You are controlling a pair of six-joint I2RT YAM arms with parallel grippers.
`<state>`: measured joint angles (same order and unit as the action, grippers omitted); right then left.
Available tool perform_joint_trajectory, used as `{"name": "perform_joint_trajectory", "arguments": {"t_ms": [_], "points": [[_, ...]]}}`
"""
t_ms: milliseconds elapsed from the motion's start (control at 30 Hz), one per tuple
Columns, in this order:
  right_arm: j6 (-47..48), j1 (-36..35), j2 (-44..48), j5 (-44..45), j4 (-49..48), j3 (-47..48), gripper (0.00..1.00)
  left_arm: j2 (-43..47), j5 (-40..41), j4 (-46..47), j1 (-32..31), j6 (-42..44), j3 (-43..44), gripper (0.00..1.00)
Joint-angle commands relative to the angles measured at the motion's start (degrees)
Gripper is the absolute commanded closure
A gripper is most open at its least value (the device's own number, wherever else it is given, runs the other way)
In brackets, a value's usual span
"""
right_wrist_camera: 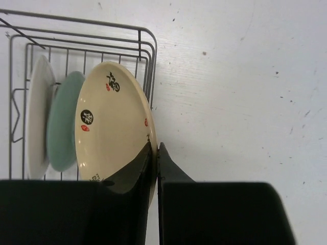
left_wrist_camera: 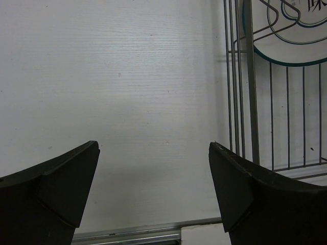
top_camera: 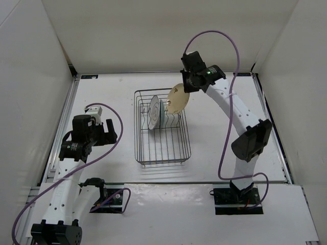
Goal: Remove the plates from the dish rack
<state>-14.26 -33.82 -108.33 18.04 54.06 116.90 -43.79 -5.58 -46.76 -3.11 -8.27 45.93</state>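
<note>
My right gripper swings back beside the rack (top_camera: 162, 153) and down next to release the cream-tan plate, as bare tabletop lies below it, right in the top view.
The dark wire dish rack (top_camera: 162, 153) sits mid-table. A white plate (top_camera: 153, 113) and a teal plate (top_camera: 162, 114) stand upright in its far half. My right gripper (top_camera: 183, 90) is shut on the rim of the cream-tan plate (top_camera: 178, 99), which hangs on edge over the rack's far right corner. In the right wrist view the fingers (right_wrist_camera: 156, 147) pinch the cream plate (right_wrist_camera: 110, 122) beside the teal plate (right_wrist_camera: 64, 122), the white plate (right_wrist_camera: 37, 117) and the rack's wires (right_wrist_camera: 145, 43). My left gripper (top_camera: 110, 130) is open and empty, left of the rack.
White walls enclose the table on three sides. Bare tabletop (top_camera: 225, 127) lies right of the rack, under my right arm. The left wrist view has open fingers (left_wrist_camera: 153, 148) over white table, with the rack's side (left_wrist_camera: 250, 102) and a plate's lower edge (left_wrist_camera: 286, 46) at right.
</note>
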Motion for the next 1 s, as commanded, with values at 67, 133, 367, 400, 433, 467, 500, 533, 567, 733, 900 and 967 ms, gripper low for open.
{"name": "perform_joint_trajectory", "arguments": {"t_ms": [67, 133, 367, 400, 433, 467, 500, 533, 567, 733, 900, 967], "points": [[0.29, 0.16, 14.08, 6.99, -3.34, -0.88, 0.98, 0.28, -1.36, 0.18, -0.14, -0.25, 0.74, 0.01], [0.02, 0.60, 16.48, 7.35, -3.61, -2.20, 0.99, 0.20, -1.10, 0.09, -0.05, -0.25, 0.56, 0.01], [-3.84, 3.67, 29.83, 10.34, -5.19, -14.21, 1.00, 0.11, -1.27, 0.18, -0.05, -0.25, 0.65, 0.01], [-4.63, 4.55, 31.94, 11.04, -5.28, -17.81, 1.00, 0.20, -1.36, 0.09, -0.05, -0.25, 0.65, 0.01], [-5.85, 4.73, 33.00, 12.62, -5.98, -19.94, 1.00, 0.37, -1.27, 0.09, -0.05, -0.25, 0.74, 0.01], [-7.00, 6.39, 34.06, 12.80, -6.51, -26.92, 1.00, 0.29, -1.36, 0.09, -0.05, -0.34, 0.65, 0.01], [-7.79, 6.66, 37.37, 12.72, -9.30, -29.43, 1.00, 0.28, -1.45, 0.09, -0.05, -0.34, 0.56, 0.01], [-8.58, 7.45, 38.45, 12.37, -9.76, -31.80, 1.00, 0.28, -1.36, 0.09, -0.14, -0.34, 0.56, 0.01], [-9.29, 9.37, 39.24, 12.02, -10.20, -36.26, 1.00, 0.20, -1.45, 0.09, -0.14, -0.34, 0.47, 0.01], [-17.37, 16.66, 44.26, 7.98, -15.91, -54.90, 1.00, -0.24, -1.71, 0.09, -0.05, -0.43, 0.56, 0.01], [-21.77, 25.36, 41.89, 1.49, -20.48, -66.59, 1.00, -1.03, -1.80, -0.08, -0.14, -0.60, 0.47, 0.01], [-22.74, 26.61, 40.83, -1.94, -24.43, -69.08, 1.00, -1.21, -1.71, 0.18, -0.05, -0.78, 0.39, 0.01]]}}
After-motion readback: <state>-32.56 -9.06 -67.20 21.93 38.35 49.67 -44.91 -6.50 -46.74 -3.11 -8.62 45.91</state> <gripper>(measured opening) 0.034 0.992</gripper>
